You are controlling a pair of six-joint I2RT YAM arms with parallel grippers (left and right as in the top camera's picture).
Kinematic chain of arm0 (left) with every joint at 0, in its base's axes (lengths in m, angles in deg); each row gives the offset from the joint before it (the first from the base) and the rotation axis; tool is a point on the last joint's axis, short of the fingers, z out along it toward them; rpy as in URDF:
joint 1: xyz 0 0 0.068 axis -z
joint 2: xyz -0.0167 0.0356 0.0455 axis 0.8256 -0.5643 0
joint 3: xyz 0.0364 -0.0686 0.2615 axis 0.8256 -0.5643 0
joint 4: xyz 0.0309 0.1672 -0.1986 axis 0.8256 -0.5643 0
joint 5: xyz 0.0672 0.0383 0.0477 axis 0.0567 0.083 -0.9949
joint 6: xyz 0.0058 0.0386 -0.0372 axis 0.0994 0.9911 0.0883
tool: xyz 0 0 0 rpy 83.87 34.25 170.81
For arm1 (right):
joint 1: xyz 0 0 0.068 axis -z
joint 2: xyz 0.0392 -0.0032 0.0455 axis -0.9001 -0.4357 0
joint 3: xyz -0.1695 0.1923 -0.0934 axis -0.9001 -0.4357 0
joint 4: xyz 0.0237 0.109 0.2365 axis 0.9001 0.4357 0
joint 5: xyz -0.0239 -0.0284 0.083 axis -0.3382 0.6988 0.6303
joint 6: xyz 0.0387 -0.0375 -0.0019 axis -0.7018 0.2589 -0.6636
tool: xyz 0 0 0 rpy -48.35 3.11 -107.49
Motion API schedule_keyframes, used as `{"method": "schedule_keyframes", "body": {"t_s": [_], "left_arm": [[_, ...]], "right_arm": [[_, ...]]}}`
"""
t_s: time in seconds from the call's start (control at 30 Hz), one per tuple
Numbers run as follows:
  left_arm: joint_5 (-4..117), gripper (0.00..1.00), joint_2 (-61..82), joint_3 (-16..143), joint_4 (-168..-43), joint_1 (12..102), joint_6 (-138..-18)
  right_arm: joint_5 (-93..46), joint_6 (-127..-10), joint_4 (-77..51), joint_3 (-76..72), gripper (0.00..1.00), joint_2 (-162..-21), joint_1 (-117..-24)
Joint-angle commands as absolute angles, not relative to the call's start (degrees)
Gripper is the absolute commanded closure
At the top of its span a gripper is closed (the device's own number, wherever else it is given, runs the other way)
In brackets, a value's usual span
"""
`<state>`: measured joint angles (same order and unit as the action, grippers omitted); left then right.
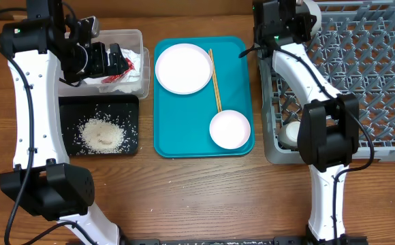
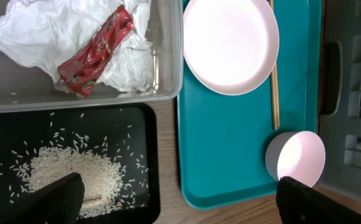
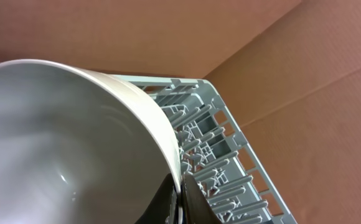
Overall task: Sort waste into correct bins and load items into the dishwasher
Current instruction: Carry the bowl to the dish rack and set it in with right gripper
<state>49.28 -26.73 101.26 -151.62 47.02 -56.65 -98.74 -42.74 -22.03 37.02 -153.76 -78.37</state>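
My right gripper lowers the white bowl from the rack's far corner next, then shifts toward the side of the rack beside the teal tray (image 1: 184, 133).
My left gripper (image 1: 109, 58) hangs open and empty over the clear tub (image 1: 133, 35); in the left wrist view (image 2: 180, 208) its fingers frame the scene. The tub (image 2: 168, 93) holds the crumpled napkin (image 2: 37, 31) and the red wrapper (image 2: 96, 51). Rice (image 2: 75, 171) lies in the black tray (image 2: 0, 124). My right gripper (image 3: 182, 186) is shut on the rim of a white bowl (image 3: 62, 143), held above the far left corner of the grey dish rack (image 3: 230, 162). The plate (image 1: 184, 68), chopsticks (image 1: 215, 82) and second bowl (image 1: 229, 129) lie on the teal tray (image 1: 184, 133).
A small white cup (image 1: 291, 133) sits in the rack's near left corner. The rack (image 1: 368, 68) fills the right side. A brown cardboard wall stands behind the rack. Bare wooden table runs along the front edge.
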Motion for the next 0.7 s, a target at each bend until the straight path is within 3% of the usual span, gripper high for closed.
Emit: {"method": "schedule_keyframes", "body": {"t_s": [0.0,0.33,0.43,0.67], "left_arm": [[48.9,0.00,-26.6,102.4,-151.5,47.3,-55.6],[48.9,0.00,-26.6,102.4,-151.5,47.3,-55.6],[48.9,0.00,-26.6,102.4,-151.5,47.3,-55.6],[48.9,0.00,-26.6,102.4,-151.5,47.3,-55.6]], "right_arm": [[-98.7,-42.7,-22.3,36.6,0.96,-153.4,-80.0],[-98.5,-42.7,-20.2,36.6,0.96,-153.4,-81.5],[-98.5,-42.7,-19.0,36.6,0.90,-153.4,-81.8],[-98.5,-42.7,-13.5,36.6,0.89,-153.4,-84.4]]}}
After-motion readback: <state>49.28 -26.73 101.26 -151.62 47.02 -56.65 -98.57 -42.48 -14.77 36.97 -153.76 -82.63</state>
